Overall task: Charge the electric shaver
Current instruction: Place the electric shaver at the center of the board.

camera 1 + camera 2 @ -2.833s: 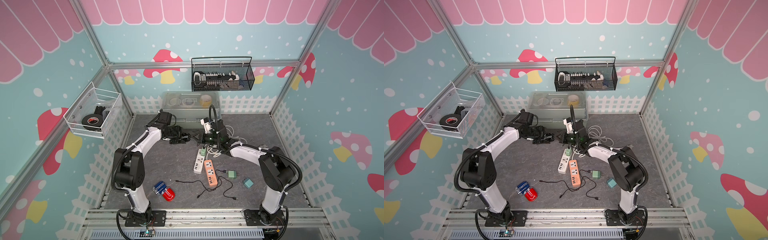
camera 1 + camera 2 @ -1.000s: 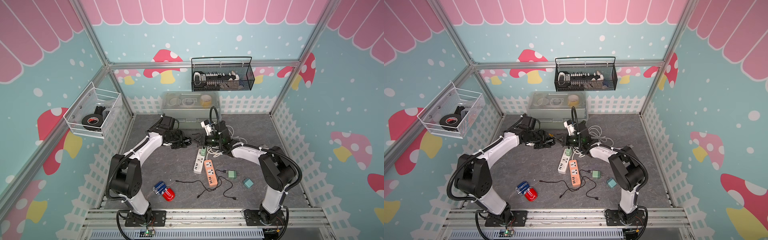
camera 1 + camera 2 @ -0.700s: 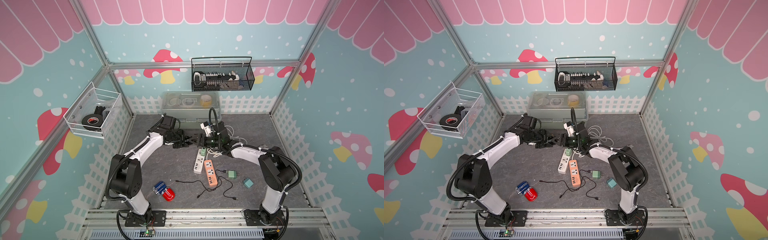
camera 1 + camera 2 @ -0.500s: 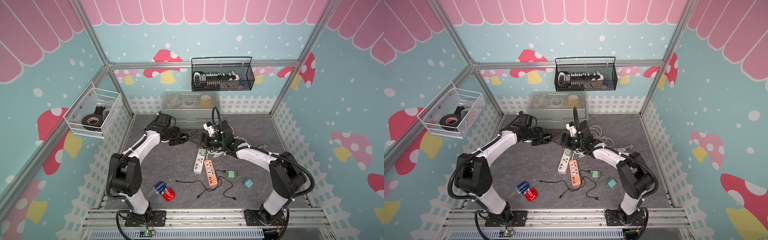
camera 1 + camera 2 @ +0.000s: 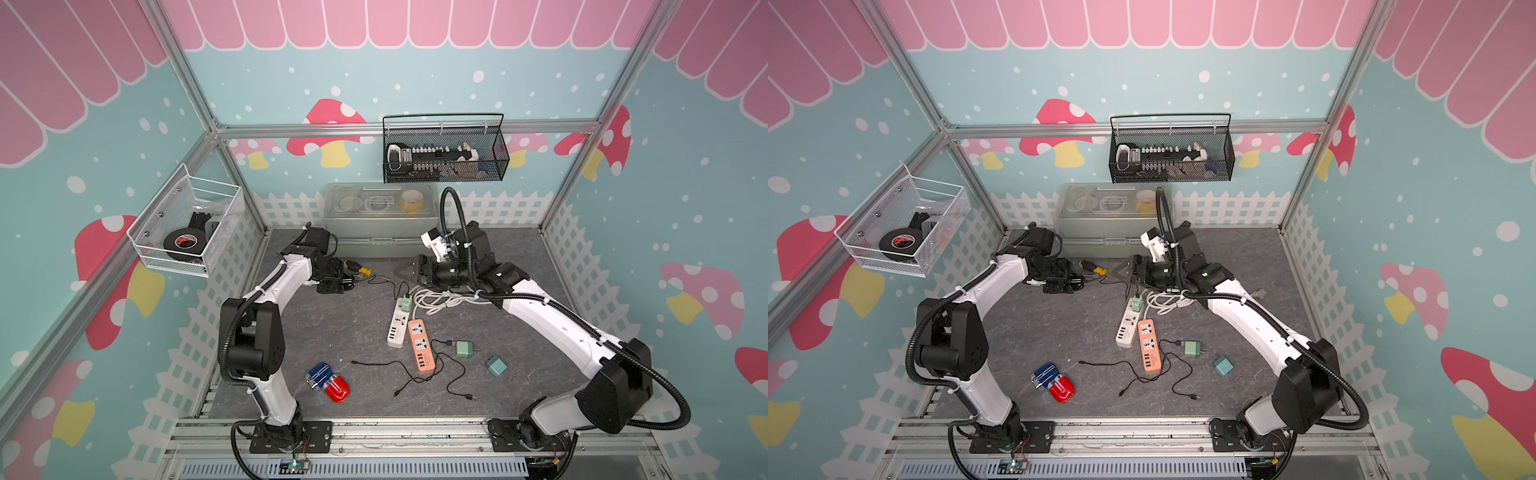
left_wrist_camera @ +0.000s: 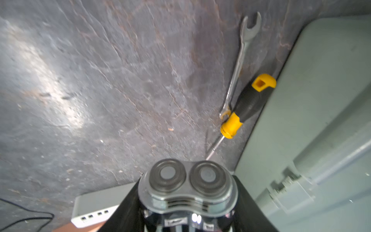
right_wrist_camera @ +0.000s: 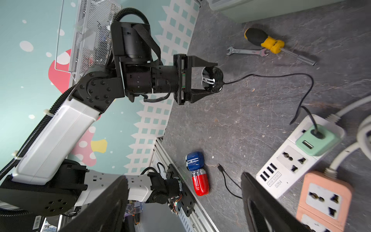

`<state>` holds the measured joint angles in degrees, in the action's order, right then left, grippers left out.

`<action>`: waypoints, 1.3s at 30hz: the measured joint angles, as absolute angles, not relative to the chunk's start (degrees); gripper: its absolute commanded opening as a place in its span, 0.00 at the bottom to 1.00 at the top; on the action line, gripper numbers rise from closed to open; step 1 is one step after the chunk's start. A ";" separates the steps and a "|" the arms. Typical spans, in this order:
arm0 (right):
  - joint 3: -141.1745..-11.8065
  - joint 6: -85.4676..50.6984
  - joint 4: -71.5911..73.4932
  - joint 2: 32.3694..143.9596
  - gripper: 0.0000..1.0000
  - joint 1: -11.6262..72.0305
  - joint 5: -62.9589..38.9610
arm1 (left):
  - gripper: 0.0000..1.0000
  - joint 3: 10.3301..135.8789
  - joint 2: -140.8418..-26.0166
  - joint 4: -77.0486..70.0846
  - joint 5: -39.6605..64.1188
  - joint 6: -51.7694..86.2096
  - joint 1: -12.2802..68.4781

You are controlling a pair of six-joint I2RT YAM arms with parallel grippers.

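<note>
I should next lower the shaver with my left gripper onto a bare patch of mat [image 5: 340,301] [image 6: 141,96] below and let go, as its cable already runs to the seated green adapter.
My left gripper [image 5: 348,283] is shut on the electric shaver [image 6: 187,180], a black body with a silver two-ring head, held just above the mat at the back left. The same grip shows in the right wrist view, where the shaver [image 7: 212,80] sits between the left fingers. A thin black cable [image 7: 281,75] runs from the shaver's base to a green adapter [image 7: 315,138] seated in the white power strip [image 5: 397,328]. My right gripper [image 5: 405,274] hangs open and empty to the right of the shaver, apart from it, above the cable.
A yellow-black screwdriver [image 5: 357,266] and a wrench [image 6: 241,60] lie by the grey toolbox [image 5: 380,224]. An orange power strip [image 5: 422,345], a loose green adapter [image 5: 463,349], a teal cube [image 5: 496,365], loose black cables [image 5: 415,374] and blue and red shavers [image 5: 328,380] sit nearer the front.
My right gripper has opened and drawn back to the right, away from the shaver's base. The left gripper has shifted a little to the left with the shaver.
</note>
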<state>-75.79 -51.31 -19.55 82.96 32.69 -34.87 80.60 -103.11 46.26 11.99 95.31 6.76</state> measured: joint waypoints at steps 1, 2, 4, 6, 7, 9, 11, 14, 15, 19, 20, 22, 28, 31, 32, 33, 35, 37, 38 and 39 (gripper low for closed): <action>-75.79 -50.57 -20.88 82.32 0.86 32.58 -34.33 | 0.00 80.51 -103.79 46.57 11.33 94.54 6.76; -75.79 -49.91 -22.15 81.91 0.85 32.38 -33.91 | 0.00 80.42 -104.49 46.83 10.63 93.86 6.74; -75.79 -49.04 -24.12 81.54 0.85 32.16 -33.39 | 0.00 80.12 -106.02 47.03 9.37 92.53 6.72; -75.70 -48.29 -25.78 81.30 0.85 31.88 -32.82 | 0.00 79.72 -107.53 47.16 7.86 91.42 6.63; -75.53 -47.99 -26.48 81.06 0.85 31.73 -32.53 | 0.00 79.53 -108.25 47.33 7.07 90.89 6.52; -74.98 -47.48 -27.70 80.29 0.85 31.38 -32.05 | 0.00 79.24 -109.45 47.46 6.02 90.06 6.33; -74.24 -47.07 -28.69 79.29 0.85 31.05 -31.57 | 0.00 79.18 -110.63 47.51 5.43 89.52 6.07; -73.30 -46.72 -29.98 77.82 0.85 30.70 -30.85 | 0.00 79.18 -112.44 47.27 4.86 89.08 5.96; -73.12 -46.70 -30.33 77.49 0.85 30.61 -30.70 | 0.00 79.15 -112.99 47.16 4.82 89.06 5.96; -71.99 -46.61 -31.57 76.20 0.85 30.02 -29.82 | 0.23 79.22 -113.47 46.89 4.93 88.88 5.96; -71.55 -46.59 -31.79 75.90 0.85 29.95 -29.54 | 0.29 79.22 -113.47 46.89 4.95 88.88 5.96; -70.57 -46.57 -32.01 75.33 0.85 29.67 -29.17 | 0.38 79.20 -113.47 46.89 4.95 88.90 5.96; -68.40 -45.89 -33.87 74.28 0.85 29.56 -27.57 | 0.64 79.09 -113.45 46.74 5.32 88.62 5.96; -67.83 -45.17 -35.00 74.15 0.85 29.56 -26.68 | 0.75 78.74 -113.45 46.15 5.93 87.92 5.96; -67.64 -44.97 -35.40 74.08 0.85 29.56 -26.41 | 0.77 78.74 -113.36 45.89 6.11 87.72 5.96; -67.44 -44.77 -35.70 74.00 0.85 29.56 -26.24 | 0.81 78.74 -113.36 45.76 6.22 87.55 5.96; -67.02 -44.34 -36.51 73.67 0.84 29.56 -25.54 | 0.83 78.76 -113.23 45.43 6.55 86.85 5.96; -66.92 -43.99 -37.69 73.32 0.82 29.54 -24.73 | 0.83 78.78 -113.10 45.39 6.94 86.41 5.96; -66.92 -43.88 -38.28 73.23 0.81 29.54 -24.25 | 0.84 78.78 -112.92 45.39 7.16 86.17 5.96; -66.89 -43.75 -38.92 73.19 0.80 29.50 -23.75 | 0.84 78.78 -112.77 45.39 7.35 86.04 5.96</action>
<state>-66.89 -43.75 -38.92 73.19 29.50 -23.75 78.78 -112.77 45.39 7.35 86.04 5.96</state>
